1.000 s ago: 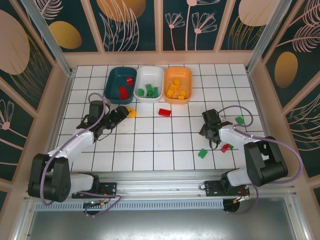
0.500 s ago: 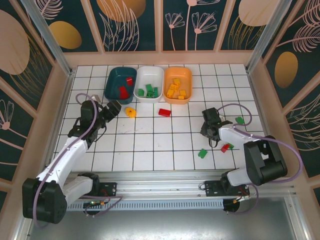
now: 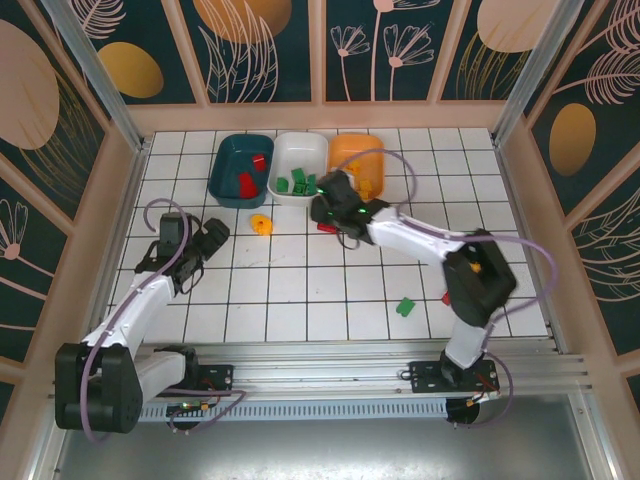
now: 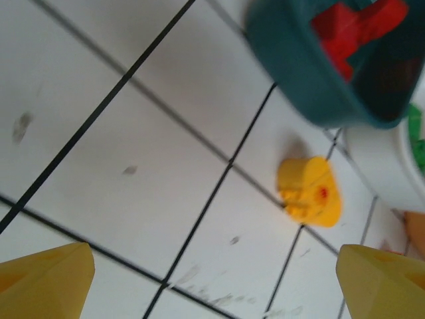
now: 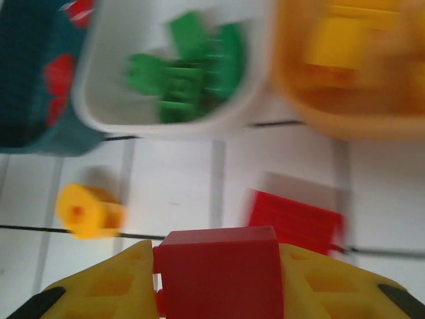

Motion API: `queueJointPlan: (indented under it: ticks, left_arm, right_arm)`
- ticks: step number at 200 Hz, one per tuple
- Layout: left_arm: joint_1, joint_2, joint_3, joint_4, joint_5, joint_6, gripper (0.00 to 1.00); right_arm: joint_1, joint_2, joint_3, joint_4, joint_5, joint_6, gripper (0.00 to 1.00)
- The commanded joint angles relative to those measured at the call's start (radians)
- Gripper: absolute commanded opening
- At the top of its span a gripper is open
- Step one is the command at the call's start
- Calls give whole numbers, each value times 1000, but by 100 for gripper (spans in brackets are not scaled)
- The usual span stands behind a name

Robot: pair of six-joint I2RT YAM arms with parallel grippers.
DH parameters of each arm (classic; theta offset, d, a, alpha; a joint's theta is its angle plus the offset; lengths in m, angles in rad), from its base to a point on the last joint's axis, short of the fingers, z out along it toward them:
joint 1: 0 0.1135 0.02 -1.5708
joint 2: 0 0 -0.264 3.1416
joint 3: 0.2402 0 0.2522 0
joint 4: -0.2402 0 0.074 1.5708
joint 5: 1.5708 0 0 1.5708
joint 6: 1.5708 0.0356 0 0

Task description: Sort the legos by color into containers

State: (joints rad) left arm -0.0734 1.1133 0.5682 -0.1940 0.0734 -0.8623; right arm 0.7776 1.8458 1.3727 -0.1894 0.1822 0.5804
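I will carry the red lego outward in my right gripper across the white container [image 3: 300, 150] and release it over the teal container [image 3: 240, 170], since red legos already lie inside.
My right gripper [image 3: 325, 207] is shut on a red lego [image 5: 216, 272], held above the table just in front of the white container [image 3: 300, 150]. A flat red lego [image 5: 295, 219] lies on the tiles just beyond it, and a yellow lego [image 5: 83, 211] lies to its left. The white container [image 5: 179, 113] holds green legos, the orange one [image 5: 345, 113] holds yellow ones, and the teal one [image 4: 299, 86] holds red ones. My left gripper [image 3: 213, 236] hangs open with nothing between its fingers, a tile short of the yellow lego [image 4: 310, 189].
A green lego [image 3: 405, 307] lies alone on the tiles at the front right. The right arm stretches diagonally across the middle of the table. Raised walls border the tiled surface at the back, left and right.
The right arm shut on a red lego at the front right and swung it to the middle, near the containers. The left gripper drew back from the yellow lego and opened wider.
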Motion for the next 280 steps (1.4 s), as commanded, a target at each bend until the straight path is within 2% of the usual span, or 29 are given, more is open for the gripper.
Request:
queueJointPlan:
  ticks: [1,30,96,102,114,126,139,158,170,193,209,232,256,280]
  left_arm:
    - [4,-10,-55,9,109,3,93]
    - [5,-72,-92,-30,104,36,94]
    - [6,-112,-143,-33,130,66,95]
    - [5,-111,-147,-26,134,65,95]
    - [5,-106,-146,-20,142,70,95]
    - [6,-102,-141,-20,148,77,95]
    - [6,-104,-138,-10,154,80,95]
    - [5,-104,-134,10,165,80,96]
    - [5,-102,-128,19,168,79,95]
    - [5,-97,-124,44,175,70,96]
    - [6,-87,-137,87,200,51,96]
    - [5,-61,-144,127,202,29,96]
    - [6,-21,-143,170,215,-20,97]
    - [6,85,-141,204,275,-89,98]
  right_arm:
    - [35,169,185,61,-56,-86,30]
    - [50,398,495,18,-115,-179,29]
    - [21,715,983,-98,-162,-242,31]
    - [14,740,1022,-110,-192,-236,35]
    - [4,779,1089,-147,-201,-223,56]
    - [3,788,1136,-167,-204,-236,67]
    - [8,771,1155,-170,-198,-260,74]
    - [8,716,1175,-173,-184,-281,75]
    - [9,666,1170,-185,-171,-295,75]
    - [17,540,1104,-238,-67,-333,74]
    - [23,413,925,-235,-8,-359,73]
    - [40,249,597,-160,-2,-397,72]
    - [80,189,372,-91,-45,-403,74]
    - [118,220,280,-6,-75,-370,80]
